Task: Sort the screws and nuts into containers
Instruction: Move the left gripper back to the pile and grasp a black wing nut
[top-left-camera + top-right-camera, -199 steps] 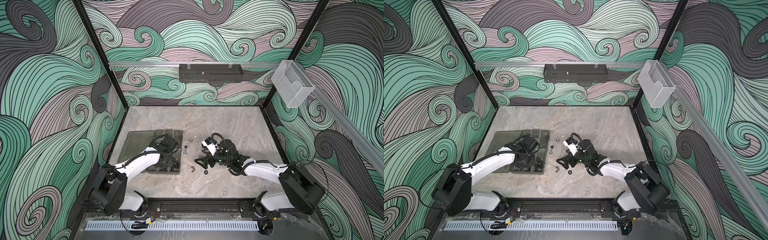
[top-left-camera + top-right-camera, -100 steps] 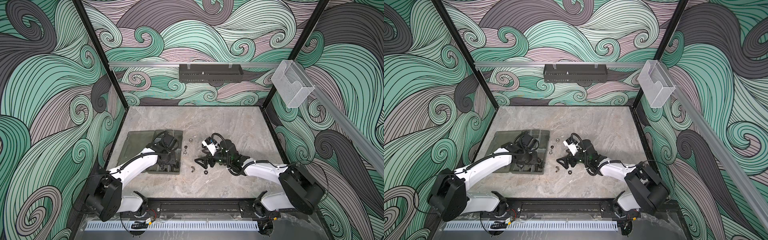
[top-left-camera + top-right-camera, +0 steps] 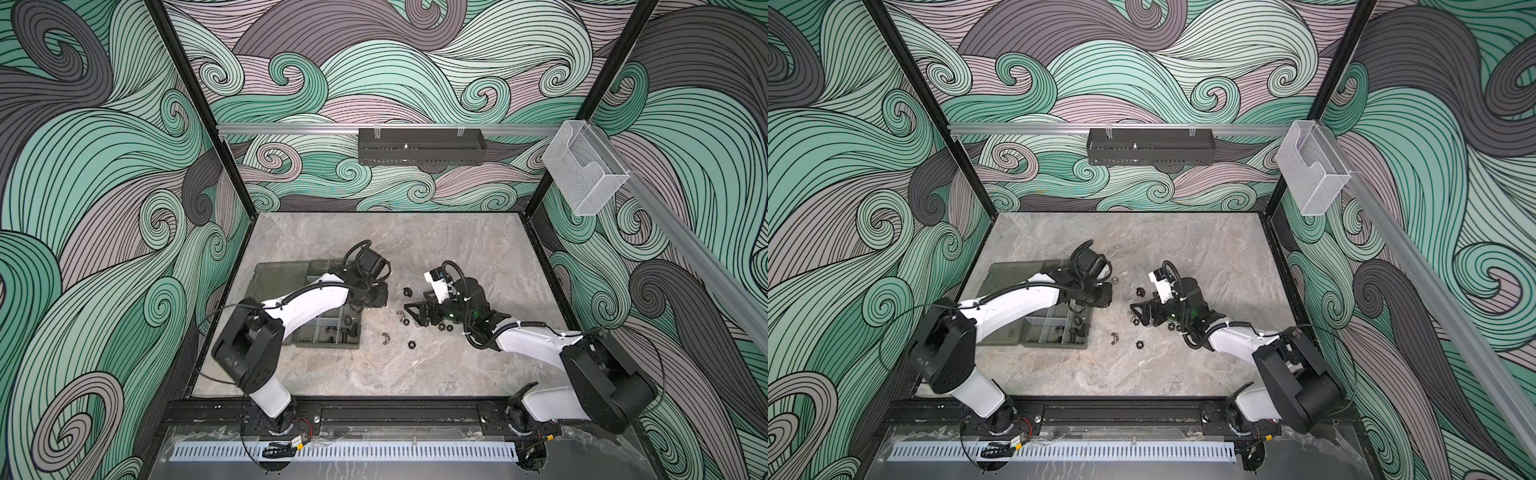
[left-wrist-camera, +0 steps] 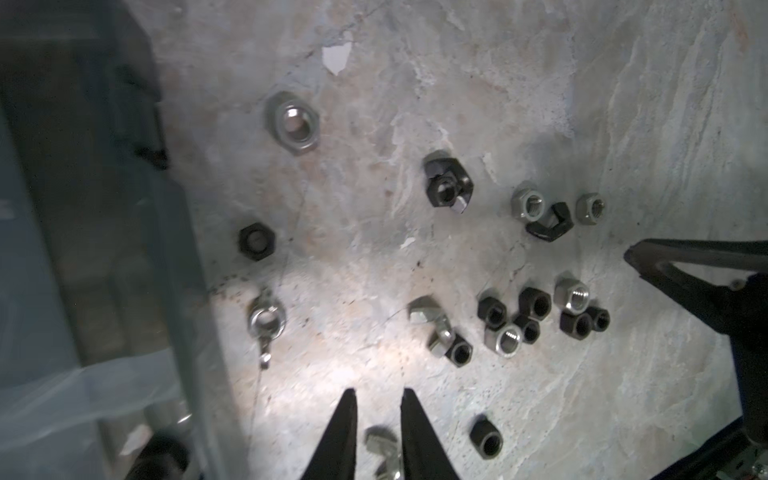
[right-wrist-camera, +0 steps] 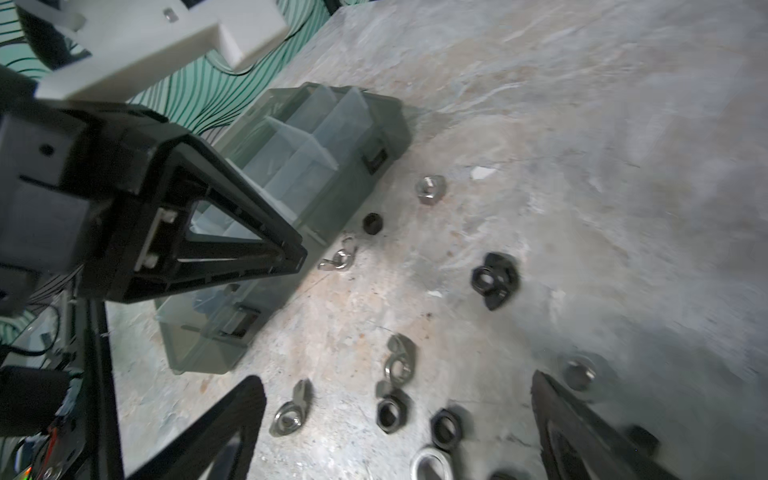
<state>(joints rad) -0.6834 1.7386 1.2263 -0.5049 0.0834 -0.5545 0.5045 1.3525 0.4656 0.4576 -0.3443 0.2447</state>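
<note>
The small black fastener (image 3: 408, 292) (image 4: 449, 181) lies apart from the crowded nuts, so my left gripper moves outward, away from the organizer box, and lowers onto it next.
Black and silver nuts (image 4: 523, 320) lie scattered on the stone table between the arms, with a silver wing nut (image 4: 266, 320) close to the containers (image 3: 328, 345) of the grey-green organizer box. My left gripper (image 4: 379, 392) hovers beside the box's right edge (image 3: 376, 297), open by a narrow gap and holding nothing. Another wing nut (image 4: 380, 444) on the table shows between its fingers. My right gripper (image 5: 395, 378) stands wide open low over several nuts (image 3: 419, 311). Small dark pieces (image 3: 1075, 328) lie in the near compartments; whether they are screws I cannot tell.
The organizer's lid (image 3: 1005, 274) lies open toward the left wall. A black perforated tray (image 3: 419, 151) hangs on the back wall and a clear holder (image 3: 586, 174) on the right rail. A loose black nut (image 3: 411, 344) lies nearer the front.
My left gripper has moved right, from over the organizer's compartments to the table beside its right edge. The right arm has moved a little to the right.
</note>
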